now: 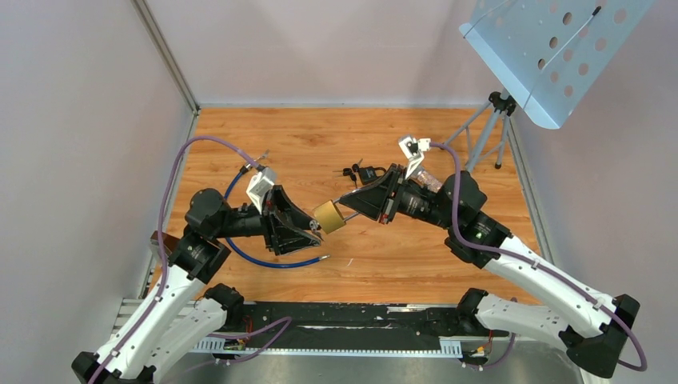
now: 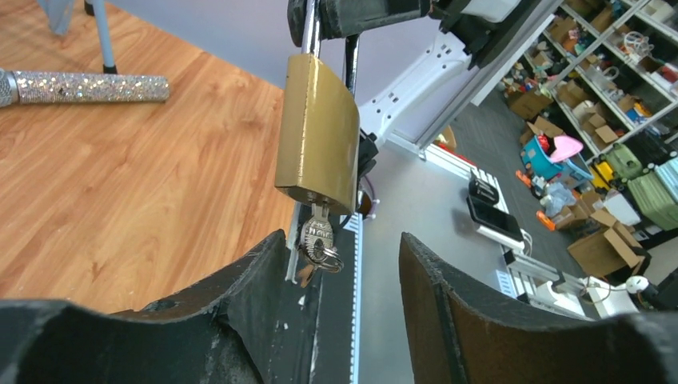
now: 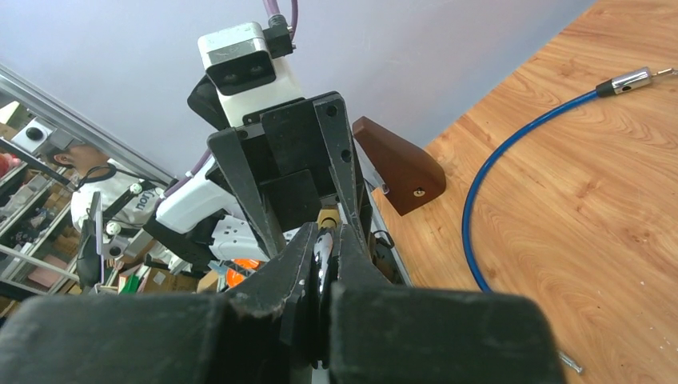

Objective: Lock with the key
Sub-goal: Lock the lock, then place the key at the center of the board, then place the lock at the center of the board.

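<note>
Next, the right gripper goes down and to its right in the top view and lets go of the padlock [image 1: 329, 216]. Bare wood clear of the keys is there.
A brass padlock [image 1: 329, 216] hangs in the air between the two arms, above the wooden table. My right gripper [image 1: 349, 202] is shut on its steel shackle [image 3: 321, 260], and a sliver of the brass body [image 3: 328, 216] shows past the fingertips. In the left wrist view the padlock [image 2: 317, 136] hangs shackle up, with a silver key [image 2: 317, 238] and its ring sticking out of the keyhole in its underside. My left gripper [image 2: 340, 240] is open, its jaws standing on either side of the key. The key lies close to the left finger [image 2: 256, 280], with a wide gap to the right one.
A blue cable [image 1: 272, 260] curls on the table under the left arm. A brown wooden block [image 3: 396, 164] sits at the table's left edge. A bunch of black keys [image 1: 356, 170] and a glittery microphone [image 2: 88, 86] lie further back. A music stand [image 1: 552, 56] rises at the back right.
</note>
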